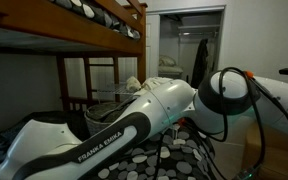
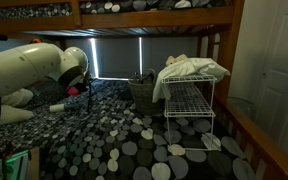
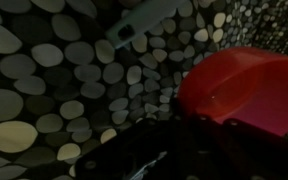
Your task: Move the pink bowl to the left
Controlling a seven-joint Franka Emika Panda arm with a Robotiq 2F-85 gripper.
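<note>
The gripper brings the pink bowl, still hanging clear of the bed, down onto the dotted bedding (image 2: 76, 106) (image 3: 149, 65) beside the white elongated object next and releases it there.
The pink bowl (image 3: 246, 88) is a smooth reddish-pink bowl that fills the right of the wrist view, very close to the camera. My gripper (image 3: 212, 135) is a dark shape at the bottom of that view. Its two fingers stand close together over the bowl's near rim and look shut on it. In an exterior view a small red patch of the bowl (image 2: 87, 90) shows just beside the end of my arm. The gripper itself is hidden behind my arm in that view and out of frame in the other exterior view.
The lower bunk is covered in dark bedding with grey pebble spots (image 3: 44, 80). A white elongated object (image 3: 134, 28) lies on it ahead of the bowl. A grey woven basket (image 2: 142, 92) and a white wire rack with cloth (image 2: 189, 100) stand nearby under the upper bunk.
</note>
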